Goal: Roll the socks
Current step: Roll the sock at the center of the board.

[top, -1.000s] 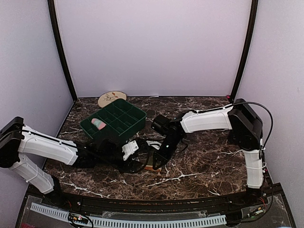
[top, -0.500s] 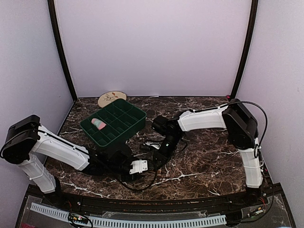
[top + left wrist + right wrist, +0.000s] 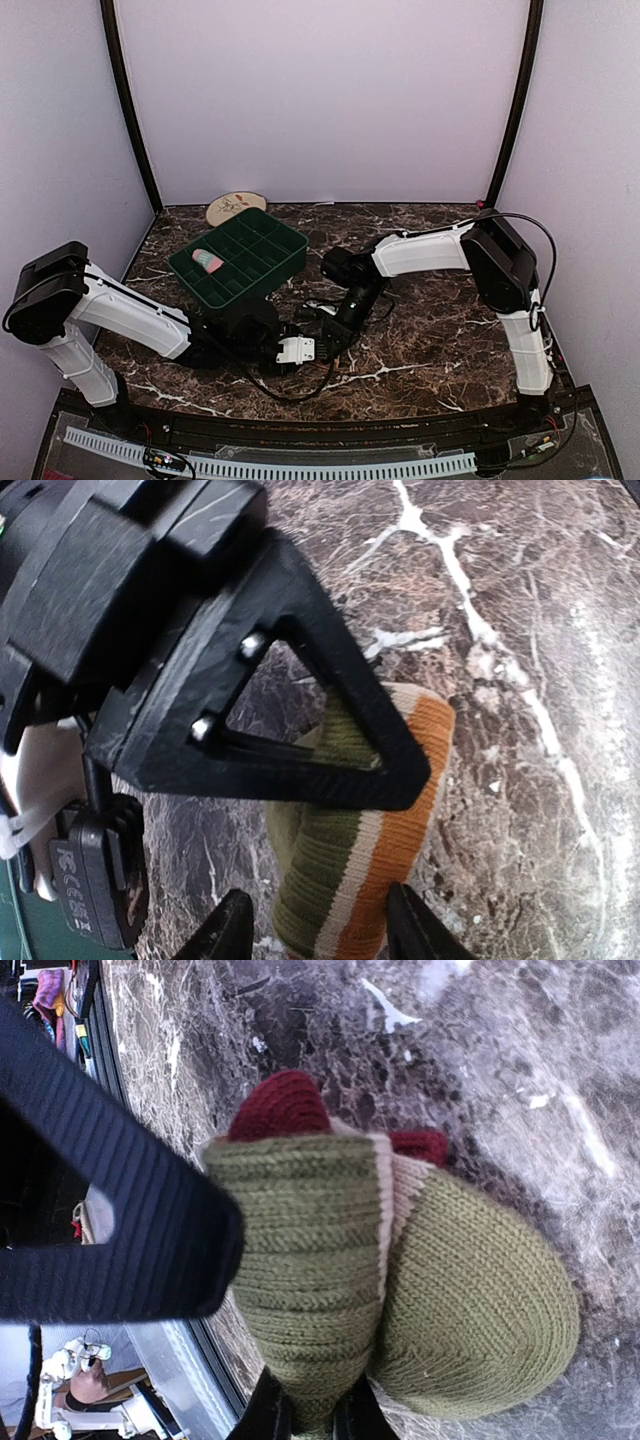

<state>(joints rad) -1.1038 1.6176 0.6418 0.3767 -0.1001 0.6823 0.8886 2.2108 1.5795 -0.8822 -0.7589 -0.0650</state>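
The sock's striped end (image 3: 342, 920) is still below the open fingers of my left gripper, so next I will lower my left gripper while moving it gently to the right in the top view, and close on that end.
The shorter sock (image 3: 345, 875) is olive green with cream and orange stripes and lies bunched on the marble. In the right wrist view the sock (image 3: 400, 1280) also shows dark red patches. My left gripper (image 3: 320, 935) is open, its fingertips still above the sock's striped end. My right gripper (image 3: 310, 1415) is shut on a fold of the sock. In the top view both grippers, left (image 3: 303, 347) and right (image 3: 335, 335), meet at the table's middle front and hide the sock. The pink sock (image 3: 207, 261) lies rolled in a green tray.
The green compartment tray (image 3: 255, 250) stands just behind the left arm. A round beige plate (image 3: 237, 207) leans at the back wall. A cable loops on the marble below the left gripper. The table's front edge is near.
My left arm has shifted slightly, lowering its gripper toward the sock beside the right gripper. The right gripper has shifted slightly and now covers the sock in the top view.
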